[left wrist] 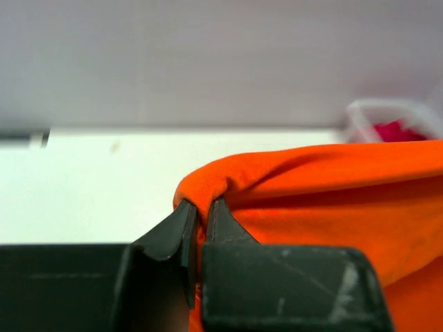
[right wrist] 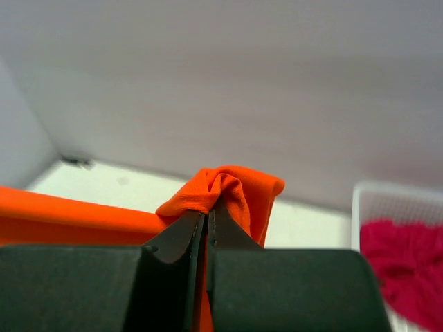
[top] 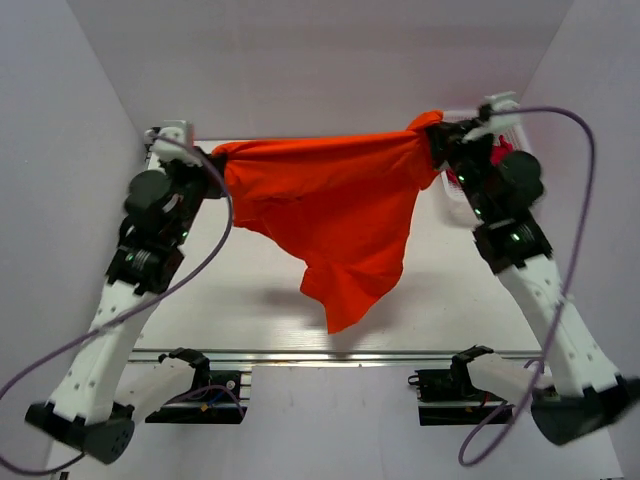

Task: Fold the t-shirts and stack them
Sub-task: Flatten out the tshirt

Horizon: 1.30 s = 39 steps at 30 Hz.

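Note:
The cloth still hangs in the air, so next I need to lower my left gripper toward the tabletop's far part and release the shirt's corner there.
An orange t-shirt (top: 330,215) hangs stretched in the air between my two grippers, its lower part drooping to a point above the table. My left gripper (top: 213,165) is shut on the shirt's left corner; in the left wrist view the cloth (left wrist: 318,187) bunches over the closed left gripper (left wrist: 203,207). My right gripper (top: 437,140) is shut on the shirt's right corner; in the right wrist view the cloth (right wrist: 228,190) folds over the closed right gripper (right wrist: 208,218).
A white basket (top: 505,150) with pink-red clothing (right wrist: 401,259) stands at the back right, behind my right arm; it also shows in the left wrist view (left wrist: 387,121). White walls enclose the table (top: 250,300) on three sides.

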Motion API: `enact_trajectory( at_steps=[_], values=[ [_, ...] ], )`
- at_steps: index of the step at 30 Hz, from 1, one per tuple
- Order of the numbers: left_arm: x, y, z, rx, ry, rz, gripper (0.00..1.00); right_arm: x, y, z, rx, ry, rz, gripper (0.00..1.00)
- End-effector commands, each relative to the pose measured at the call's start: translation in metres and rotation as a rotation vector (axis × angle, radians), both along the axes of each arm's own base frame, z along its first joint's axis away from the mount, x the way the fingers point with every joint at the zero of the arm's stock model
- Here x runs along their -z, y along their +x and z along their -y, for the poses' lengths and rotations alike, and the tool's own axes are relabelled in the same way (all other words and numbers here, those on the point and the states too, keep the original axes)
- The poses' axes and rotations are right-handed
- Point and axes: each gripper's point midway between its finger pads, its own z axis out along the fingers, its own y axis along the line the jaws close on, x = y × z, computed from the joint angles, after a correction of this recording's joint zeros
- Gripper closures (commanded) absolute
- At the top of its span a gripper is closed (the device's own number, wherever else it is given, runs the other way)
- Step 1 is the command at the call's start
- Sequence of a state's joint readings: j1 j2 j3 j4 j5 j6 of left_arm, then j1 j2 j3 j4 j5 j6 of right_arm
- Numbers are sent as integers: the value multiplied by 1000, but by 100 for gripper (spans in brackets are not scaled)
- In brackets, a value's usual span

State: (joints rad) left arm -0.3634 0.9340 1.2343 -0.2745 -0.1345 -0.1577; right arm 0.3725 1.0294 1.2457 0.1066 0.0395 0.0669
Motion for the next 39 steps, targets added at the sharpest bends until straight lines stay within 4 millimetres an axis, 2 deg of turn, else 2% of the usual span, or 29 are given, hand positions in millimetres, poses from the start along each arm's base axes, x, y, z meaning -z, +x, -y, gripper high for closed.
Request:
enact_trajectory(
  at_steps=[1,2,4,5,6,7,8,9,11,12,13,14,15,16,18,21,22,23,24,26,27,28,30,32,34,35,36,38,39],
  values=[
    [66,42,-27,-222,13,-175,100,52,61,18,198,-2,-143,100],
    [104,58,-24,-244,39,-258,100,91,88,11,212,-28,-237,100],
    [146,74,-22,-261,66,-353,100,118,104,4,211,-40,-299,100],
    [169,81,-20,-265,78,-406,100,160,127,-4,212,-61,-393,100],
    [190,88,-19,-267,86,-458,100,174,134,-8,205,-58,-431,100],
    [234,101,-18,-271,128,-560,100,186,139,-15,178,-69,-460,100],
    [243,112,-12,-258,131,-574,100,230,158,-21,174,-97,-550,100],
    [258,119,-14,-261,140,-610,100,234,166,-29,147,-103,-559,100],
    [286,145,-9,-252,151,-666,100,264,187,-33,150,-128,-630,100],
    [295,152,-11,-245,162,-690,100,297,208,-34,171,-155,-686,100],
    [286,168,-9,-226,149,-671,100,290,217,-37,176,-169,-692,100],
    [292,175,-6,-208,169,-677,100,301,222,-35,187,-190,-725,100],
    [311,184,-9,-207,187,-713,100,318,240,-36,219,-211,-746,100],
    [302,199,-12,-219,176,-694,100,327,244,-36,217,-222,-758,100],
    [311,210,-16,-214,197,-726,100,346,254,-36,225,-244,-785,100],
    [316,233,-19,-208,191,-726,99,346,265,-37,235,-241,-762,100],
    [307,244,-19,-202,173,-694,98,348,267,-37,237,-247,-758,100],
    [318,248,-16,-186,183,-709,95,349,272,-36,240,-253,-742,100],
    [308,261,-15,-161,168,-674,88,350,274,-38,234,-255,-731,100],
    [311,271,-14,-132,164,-682,44,349,282,-39,235,-266,-716,96],
    [326,275,-10,-114,165,-711,18,347,285,-39,229,-271,-707,88],
    [318,281,-7,-103,161,-707,0,353,285,-37,233,-283,-726,77],
    [303,292,-9,-100,151,-694,0,336,290,-42,216,-293,-699,11],
    [299,289,-10,-97,163,-707,0,315,286,-42,218,-304,-686,10],
    [266,281,-11,-98,154,-664,0,298,275,-38,221,-308,-693,10],
    [253,277,-13,-109,153,-641,0,264,268,-38,215,-281,-651,10],
    [266,262,-16,-109,159,-673,0,277,255,-39,193,-295,-692,10],
    [254,246,-19,-104,173,-645,0,273,238,-39,165,-294,-721,10],
    [254,221,-15,-88,190,-650,0,266,215,-38,135,-277,-739,10]
  ],
)
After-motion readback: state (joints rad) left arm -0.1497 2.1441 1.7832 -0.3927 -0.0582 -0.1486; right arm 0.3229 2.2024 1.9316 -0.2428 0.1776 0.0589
